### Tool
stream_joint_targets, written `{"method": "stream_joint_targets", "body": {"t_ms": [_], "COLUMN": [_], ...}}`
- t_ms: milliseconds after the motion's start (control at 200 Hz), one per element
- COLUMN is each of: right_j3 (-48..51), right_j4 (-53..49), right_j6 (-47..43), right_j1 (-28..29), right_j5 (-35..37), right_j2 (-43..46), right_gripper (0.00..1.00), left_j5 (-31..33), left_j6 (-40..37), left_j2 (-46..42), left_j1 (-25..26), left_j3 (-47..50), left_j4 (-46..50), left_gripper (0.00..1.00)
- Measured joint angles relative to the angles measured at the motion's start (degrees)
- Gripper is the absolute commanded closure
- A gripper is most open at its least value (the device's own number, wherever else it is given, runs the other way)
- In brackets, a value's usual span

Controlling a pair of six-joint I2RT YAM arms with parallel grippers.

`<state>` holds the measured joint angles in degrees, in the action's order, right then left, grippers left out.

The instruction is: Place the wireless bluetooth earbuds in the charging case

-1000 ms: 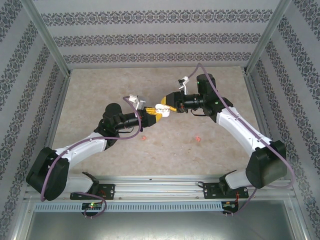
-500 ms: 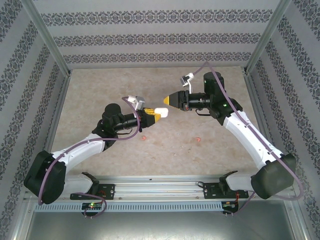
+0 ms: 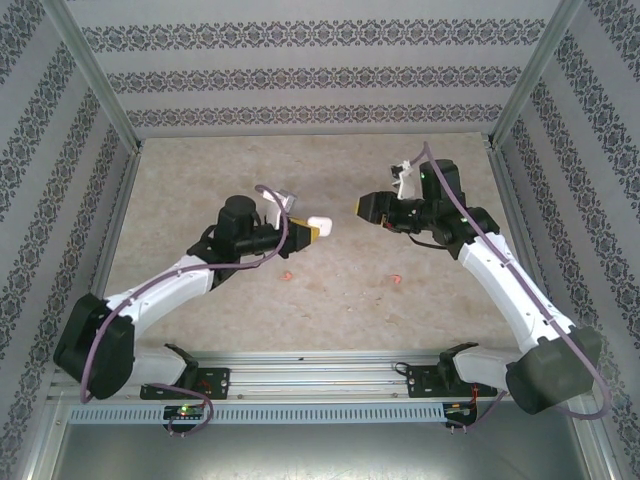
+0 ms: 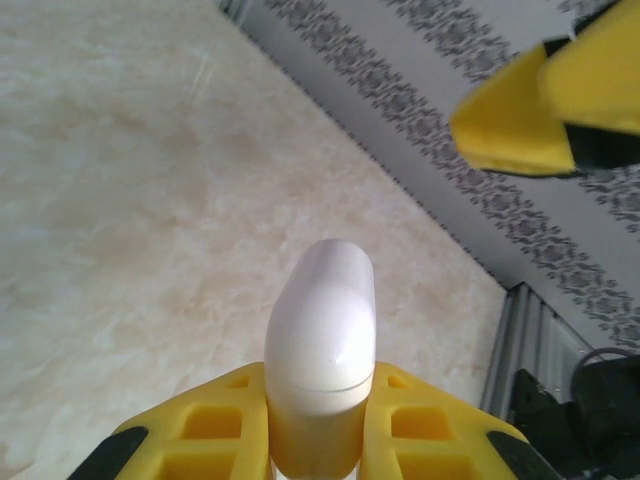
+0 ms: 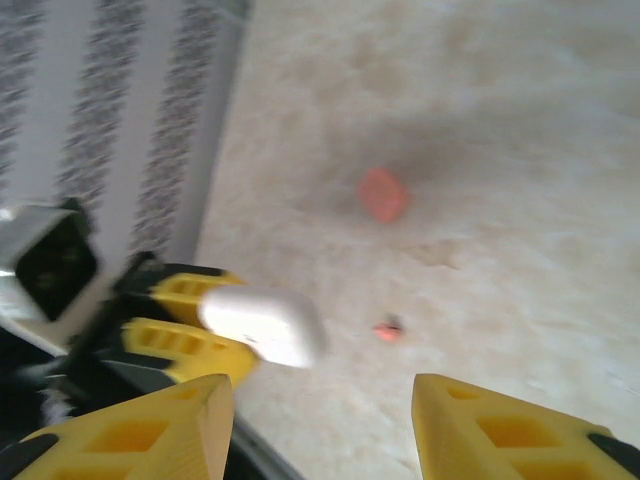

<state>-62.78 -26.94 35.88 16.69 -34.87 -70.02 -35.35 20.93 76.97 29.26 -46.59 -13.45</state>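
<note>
I should lower the white charging case point(image 3: 319, 224) with my left gripper onto the bare tabletop farther out from my base and let go of it there. The closed case is still hanging in the air.
My left gripper point(image 3: 308, 232) is shut on a white charging case point(image 3: 319, 224) and holds it above the table, lid closed. In the left wrist view the case point(image 4: 320, 330) sticks up between the yellow fingers point(image 4: 430, 420). My right gripper point(image 3: 358, 207) hangs open a short way to the right of the case, not touching it. From the right wrist, the open gripper point(image 5: 320, 395) faces the case point(image 5: 262, 325). Two coral-orange bits point(image 3: 288, 273) point(image 3: 396, 277) lie on the table; they appear again in the right wrist view as a blurred bit point(image 5: 381, 193) and a smaller bit point(image 5: 387, 330). The white earbuds are out of view.
The beige marbled table point(image 3: 200, 180) is fenced by patterned walls point(image 3: 300, 80) and metal posts point(image 3: 100, 90). A rail point(image 3: 320, 380) runs along the near edge by the arm bases. The right gripper's yellow finger point(image 4: 540, 110) shows at the top right of the left wrist view.
My right gripper has let go of the case's end, drawn back to the right and opened. The left gripper has kept the case and shifted slightly.
</note>
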Motion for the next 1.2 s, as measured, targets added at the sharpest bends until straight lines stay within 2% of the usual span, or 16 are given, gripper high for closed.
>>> {"method": "stream_joint_targets", "body": {"t_ms": [195,624,859,1199], "right_j3": [6.38,17.33,18.38,18.38], "right_j4": [-2.73,-3.06,-2.80,-2.84], "right_j6": [1.29,3.02,3.19,3.21], "right_j1": [-4.61,-4.70,-4.70,-3.91], "right_j5": [2.80,3.80,3.78,4.04], "right_j2": [0.00,3.26,2.47,1.20], "right_gripper": [0.49,0.49,0.49,0.49], "left_j5": [3.23,7.58,9.44,14.03], "left_j6": [-0.74,2.54,3.61,-2.54], "left_j2": [10.64,37.64,45.59,46.25], "left_j1": [-0.15,-0.50,-0.50,-0.76], "left_j3": [-4.83,-18.95,-26.62,-32.63], "left_j4": [2.25,-1.92,-3.65,5.11], "left_gripper": [1.00,0.99,0.83,0.58]}}
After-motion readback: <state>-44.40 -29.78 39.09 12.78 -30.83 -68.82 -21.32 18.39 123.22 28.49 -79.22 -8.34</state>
